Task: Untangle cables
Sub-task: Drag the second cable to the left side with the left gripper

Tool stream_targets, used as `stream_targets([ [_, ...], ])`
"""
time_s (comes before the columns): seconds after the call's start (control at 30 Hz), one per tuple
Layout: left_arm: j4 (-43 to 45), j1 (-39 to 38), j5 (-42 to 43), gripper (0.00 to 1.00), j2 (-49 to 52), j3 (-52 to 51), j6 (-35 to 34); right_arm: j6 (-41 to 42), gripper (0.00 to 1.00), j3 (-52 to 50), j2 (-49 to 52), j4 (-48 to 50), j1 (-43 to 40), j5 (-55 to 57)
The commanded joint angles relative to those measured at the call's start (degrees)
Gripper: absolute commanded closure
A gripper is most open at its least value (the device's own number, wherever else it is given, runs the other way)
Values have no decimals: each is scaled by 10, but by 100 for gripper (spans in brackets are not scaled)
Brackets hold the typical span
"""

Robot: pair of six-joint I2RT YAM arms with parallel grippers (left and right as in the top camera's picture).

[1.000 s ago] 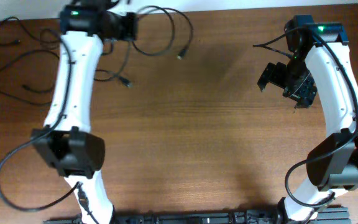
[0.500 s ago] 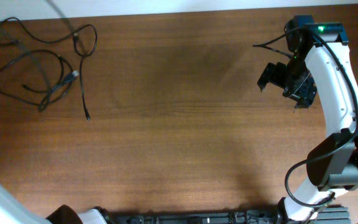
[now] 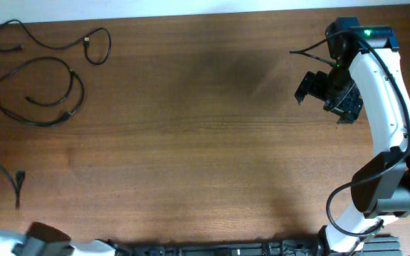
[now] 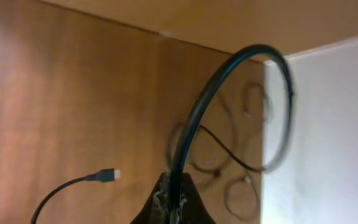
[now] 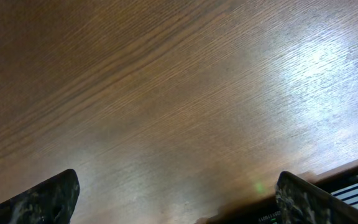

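My left gripper moves down toward the wood by the plug end (image 3: pixel 3 202) (image 4: pixel 128 185) next, clear of the loose loop, and releases the cable from a little above the table.
Three thin black cables lie at the table's left side. One long cord (image 3: pixel 52 44) runs along the top left, with a plug near its looped end. A second cable (image 3: pixel 38 96) forms a loose loop below it. A third cable (image 3: pixel 14 186), held by my left gripper, hangs at the left edge lower down, its plug end pointing down. In the left wrist view my left gripper (image 4: pixel 174 190) is shut on a black cable (image 4: pixel 194 118) that arcs up from the fingers; a plug end (image 4: pixel 109 175) hangs in the air beside it. My right gripper (image 3: pixel 320 90) is open and empty above bare wood (image 5: pixel 179 199).
The wooden table (image 3: pixel 205 142) ends at a white wall along the top edge. Only a white and a dark part of the left arm (image 3: pixel 20 242) show at the bottom left corner of the overhead view. The right arm's own thick wires (image 3: pixel 312 51) hang near its wrist.
The left arm left the top-left cable pile and swept down out of view to the bottom left corner. One end of the held cable now hangs at the lower left edge. The right arm has not moved.
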Motion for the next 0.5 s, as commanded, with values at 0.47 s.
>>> stream_targets([
  [0.47, -28, 3, -91, 90, 388, -3, -16, 2, 2, -1, -1, -1, 0, 5],
])
